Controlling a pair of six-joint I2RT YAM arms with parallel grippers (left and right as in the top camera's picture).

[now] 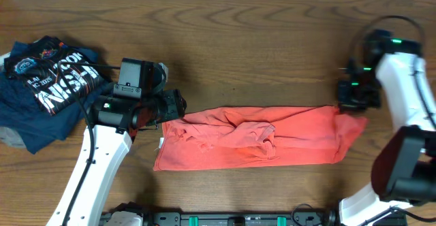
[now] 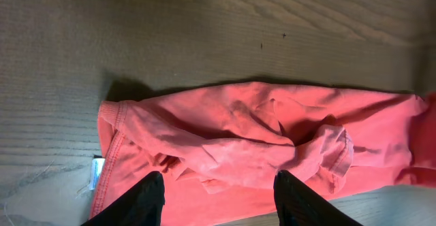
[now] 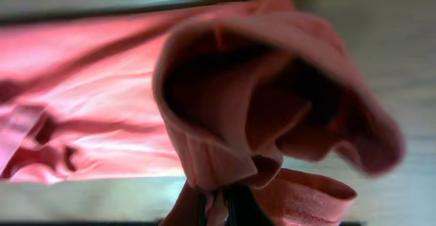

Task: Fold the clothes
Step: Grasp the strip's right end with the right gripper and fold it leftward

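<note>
The right gripper carries the shirt's lifted fold over to the shirt's smooth, uncovered part (image 1: 298,127) (image 3: 102,100) next and releases, since that part lies to the left in the overhead view.
The clothes, a coral-red T-shirt (image 1: 252,144), lie crumpled in a long strip across the middle of the wooden table. My left gripper (image 1: 172,105) hovers over the shirt's left end. Its jaws are open, and in the left wrist view the left gripper (image 2: 218,188) has wrinkled red cloth (image 2: 259,137) beneath and between its black fingers (image 2: 146,199). My right gripper (image 1: 354,98) is at the shirt's right end. Seen from the right wrist, the right gripper (image 3: 218,204) is shut on a bunched fold of the shirt (image 3: 259,49), lifted off the table. No lettering shows on the red shirt.
A pile of folded navy shirts with white lettering (image 1: 48,83) lies at the far left of the table (image 1: 259,42). A small white tag (image 2: 97,173) sticks out at the red shirt's left edge. The arms' bases stand along the front edge.
</note>
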